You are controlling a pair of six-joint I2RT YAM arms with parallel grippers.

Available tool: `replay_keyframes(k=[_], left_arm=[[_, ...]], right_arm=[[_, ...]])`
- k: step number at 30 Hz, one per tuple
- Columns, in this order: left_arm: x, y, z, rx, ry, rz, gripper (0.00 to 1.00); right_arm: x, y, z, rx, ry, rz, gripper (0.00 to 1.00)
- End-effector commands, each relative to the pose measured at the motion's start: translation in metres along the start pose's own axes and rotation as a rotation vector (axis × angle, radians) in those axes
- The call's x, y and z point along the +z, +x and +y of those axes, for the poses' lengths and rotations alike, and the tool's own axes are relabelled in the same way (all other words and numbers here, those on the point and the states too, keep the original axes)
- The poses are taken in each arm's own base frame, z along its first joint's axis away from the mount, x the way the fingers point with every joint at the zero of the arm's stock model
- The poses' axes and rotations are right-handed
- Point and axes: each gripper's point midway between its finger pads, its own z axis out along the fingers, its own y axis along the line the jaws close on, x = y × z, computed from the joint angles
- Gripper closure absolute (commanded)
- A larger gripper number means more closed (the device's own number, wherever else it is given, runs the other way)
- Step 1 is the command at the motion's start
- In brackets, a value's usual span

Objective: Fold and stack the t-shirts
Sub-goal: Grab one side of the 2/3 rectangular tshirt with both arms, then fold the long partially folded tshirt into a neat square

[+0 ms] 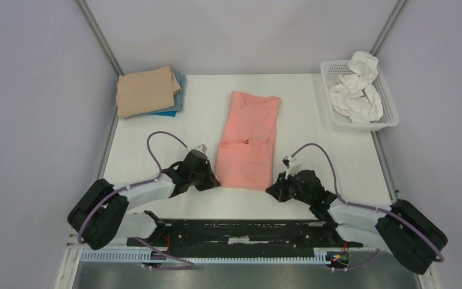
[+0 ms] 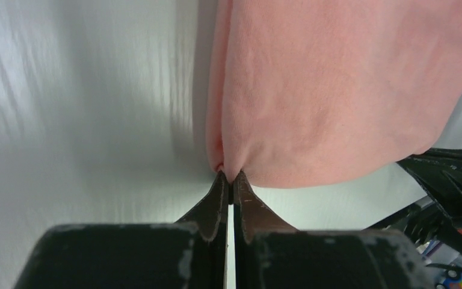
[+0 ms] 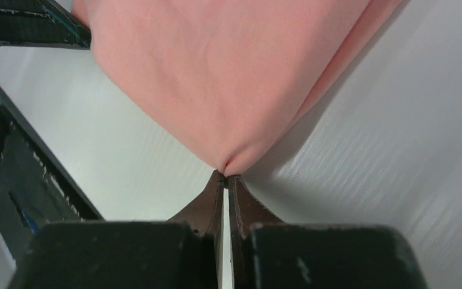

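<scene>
The t-shirt's neck end (image 1: pixel 237 98) lies outward of the pinched corner, and the shirt still lies long. My left gripper will lift the pinched corner outward, lower it there and let go.
The salmon-pink t-shirt (image 1: pixel 248 138) lies folded lengthwise in the middle of the table, neck end far. My left gripper (image 1: pixel 215 180) is shut on its near left corner; the left wrist view shows the pink cloth (image 2: pixel 331 90) pinched at the fingertips (image 2: pixel 229 178). My right gripper (image 1: pixel 272 188) is shut on its near right corner; the right wrist view shows the cloth (image 3: pixel 228 72) pinched at the fingertips (image 3: pixel 225 174). The tan t-shirt (image 1: pixel 147 90) lies folded at the far left on top of the bright blue t-shirt (image 1: pixel 169 111), of which only the edges show.
A white mesh basket (image 1: pixel 387 120) holding crumpled white cloth (image 1: pixel 355 87) stands at the far right. Grey walls close in the table on the left, the right and the far side. A black rail (image 1: pixel 240 232) runs along the near edge between the arm bases.
</scene>
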Motion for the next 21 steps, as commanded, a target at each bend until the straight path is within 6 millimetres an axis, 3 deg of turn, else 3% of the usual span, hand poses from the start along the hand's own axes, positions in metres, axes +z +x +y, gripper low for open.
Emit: replay_keyframes(k=[1,3,5,9,13,15,21], left_arm=[[-0.027,0.037,0.037,-0.022,-0.139,0.018,0.98],[-0.039,0.048,0.040,-0.019,-0.124,0.004,0.98],[-0.049,0.057,0.036,-0.018,-0.073,0.002,0.98],[-0.071,0.066,0.015,0.001,0.084,-0.008,0.98],[-0.092,0.057,-0.018,0.013,0.252,-0.057,0.98],[-0.100,0.048,-0.028,0.024,0.283,-0.093,0.98],[-0.122,0.003,-0.059,0.093,0.324,-0.263,0.98]], right_arm=[[-0.018,0.034,0.004,0.009,-0.019,0.049,1.00],[-0.030,0.060,0.009,-0.012,-0.080,0.117,1.00],[-0.037,0.072,0.015,-0.034,-0.135,0.163,1.00],[-0.053,0.075,0.047,-0.055,-0.307,0.205,1.00],[-0.059,0.051,0.071,-0.070,-0.392,0.140,1.00],[-0.060,0.027,0.079,-0.091,-0.389,0.075,1.00],[-0.059,-0.026,0.088,-0.125,-0.318,-0.059,1.00]])
